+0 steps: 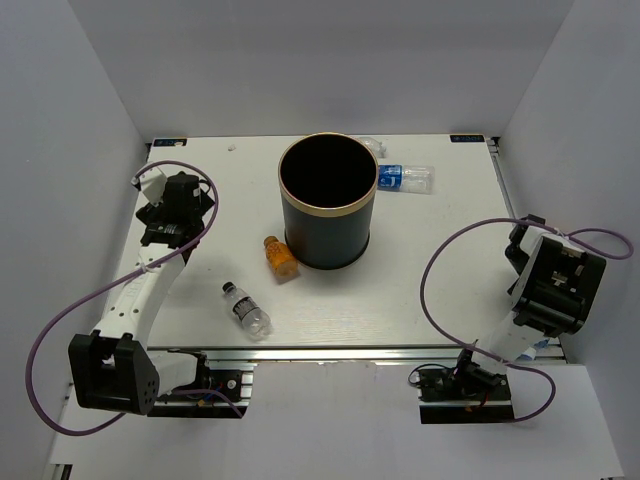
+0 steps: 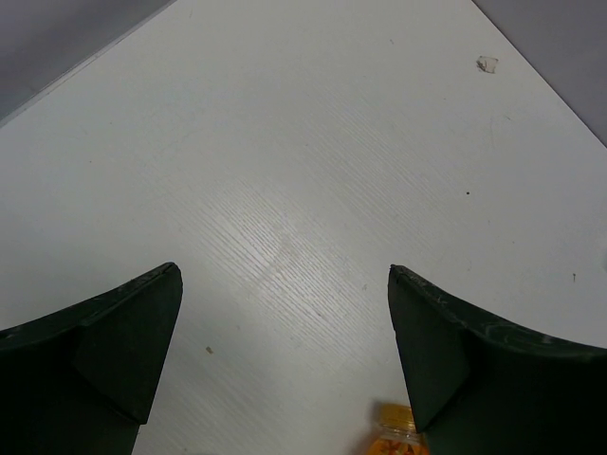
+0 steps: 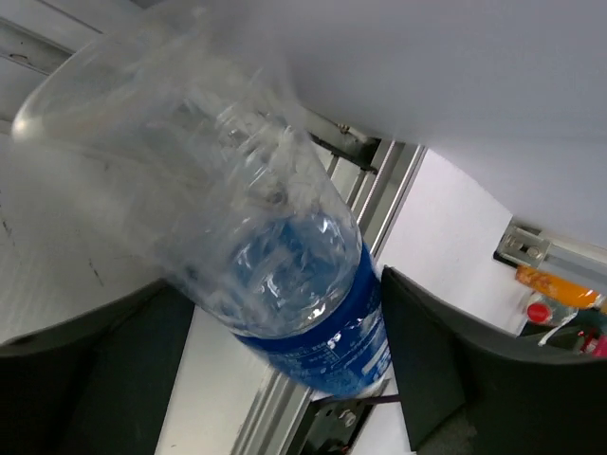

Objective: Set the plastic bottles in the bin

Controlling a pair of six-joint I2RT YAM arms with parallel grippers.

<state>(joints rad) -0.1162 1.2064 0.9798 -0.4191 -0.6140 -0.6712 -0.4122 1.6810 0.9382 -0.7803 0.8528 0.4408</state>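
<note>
The front bottle's cap is at the closest end of the bottle, and that end is below my left gripper and to its right in the top view, so my left gripper should move back and down onto it.
The dark bin with a tan rim stands at the table's middle back. A stubby orange bottle lies at its left foot. A clear bottle with a dark label lies nearer the front. A blue-labelled clear bottle lies right of the bin, and another clear one lies behind it. My left gripper is open and empty over bare table, with the orange bottle's cap by its right finger. My right gripper is shut on a blue-labelled clear bottle at the table's right edge.
White walls close in the table on the left, back and right. An aluminium rail runs along the front edge. Purple cables loop beside both arms. A small white scrap lies on the table ahead of my left gripper.
</note>
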